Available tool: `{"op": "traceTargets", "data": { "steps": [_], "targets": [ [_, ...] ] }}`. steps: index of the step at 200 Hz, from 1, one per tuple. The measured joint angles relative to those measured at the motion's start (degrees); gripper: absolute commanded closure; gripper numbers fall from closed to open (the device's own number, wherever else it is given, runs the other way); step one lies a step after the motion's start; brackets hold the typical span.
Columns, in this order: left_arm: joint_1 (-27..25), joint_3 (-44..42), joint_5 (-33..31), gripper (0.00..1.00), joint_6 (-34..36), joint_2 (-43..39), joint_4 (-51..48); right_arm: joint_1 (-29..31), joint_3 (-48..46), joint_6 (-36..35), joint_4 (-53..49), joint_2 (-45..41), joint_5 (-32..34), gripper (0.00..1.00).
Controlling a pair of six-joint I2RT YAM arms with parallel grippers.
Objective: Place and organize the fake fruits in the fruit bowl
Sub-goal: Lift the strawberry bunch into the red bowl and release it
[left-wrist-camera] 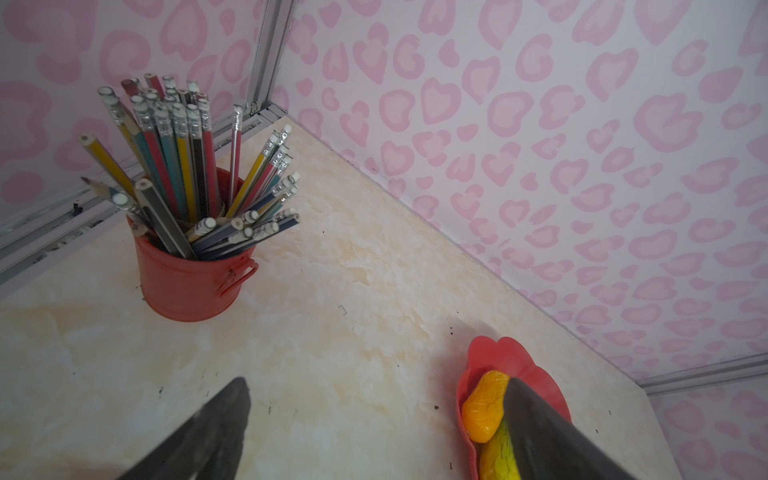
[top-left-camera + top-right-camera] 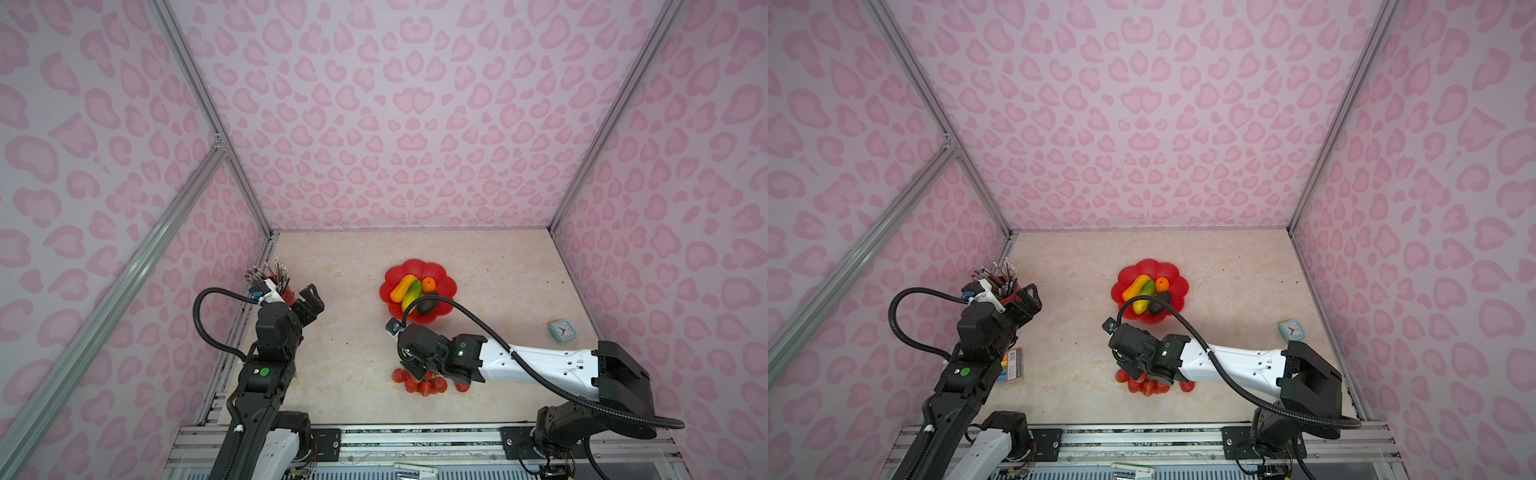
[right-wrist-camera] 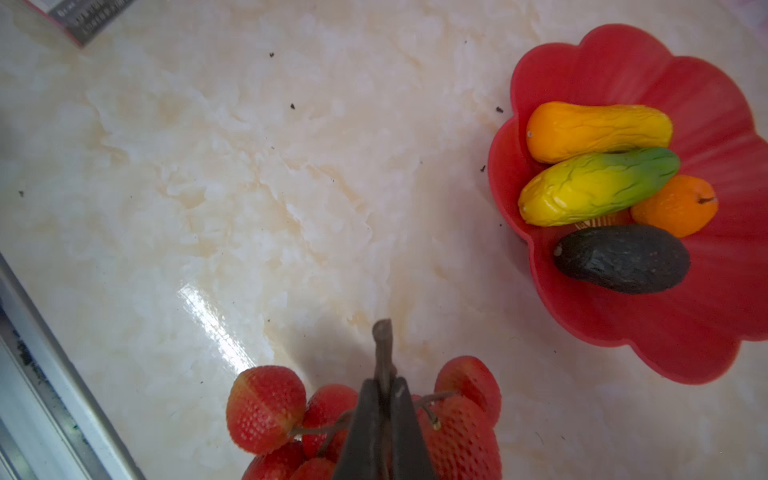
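The berry cluster [image 2: 419, 384] is still outside the bowl, so my right gripper will next lift outward over the green-yellow oblong in the fruit bowl and release the stems there.
The fruit bowl [image 2: 415, 266], a red scalloped dish, sits mid-table in both top views. It holds a yellow-orange gourd [image 2: 402, 287], a green-yellow oblong [image 2: 411, 296], a small orange [image 2: 429, 284] and a dark avocado [image 2: 426, 306]. Nearer the front lies the red berry cluster [image 2: 419, 384], with a single strawberry [image 2: 462, 387] to its right. My right gripper [image 3: 384, 384] is shut on the cluster's brown stem [image 3: 382, 340], and berries bulge on both sides of the jaws. My left gripper [image 1: 378, 415] is open and empty, by the pencil cup, well left of the bowl [image 1: 498, 353].
A red pencil cup [image 1: 187, 274] full of pencils stands at the back left. A highlighter pack [image 2: 1013, 365] lies beside the left arm. A small teal clock [image 2: 561, 331] sits near the right wall. Pink patterned walls close three sides.
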Motion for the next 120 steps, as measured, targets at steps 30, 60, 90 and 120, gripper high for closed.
{"op": "traceTargets", "data": {
  "steps": [30,60,90,120],
  "targets": [
    [0.0,0.0,0.4,0.04,0.0,-0.2,0.0,0.0,-1.6,3.0,2.4,-3.3,1.8,1.0],
    [0.0,0.0,0.9,0.04,0.0,-0.3,0.0,-0.2,-2.0,4.9,2.8,-7.0,4.0,1.0],
    [0.0,0.0,1.3,0.04,0.0,-0.4,0.0,-0.3,-1.4,6.6,3.6,-11.5,6.8,1.0],
    [0.0,-0.1,1.4,0.04,0.0,-0.4,0.2,-2.4,-0.8,7.3,4.9,-14.3,8.6,1.0]
  ]
}}
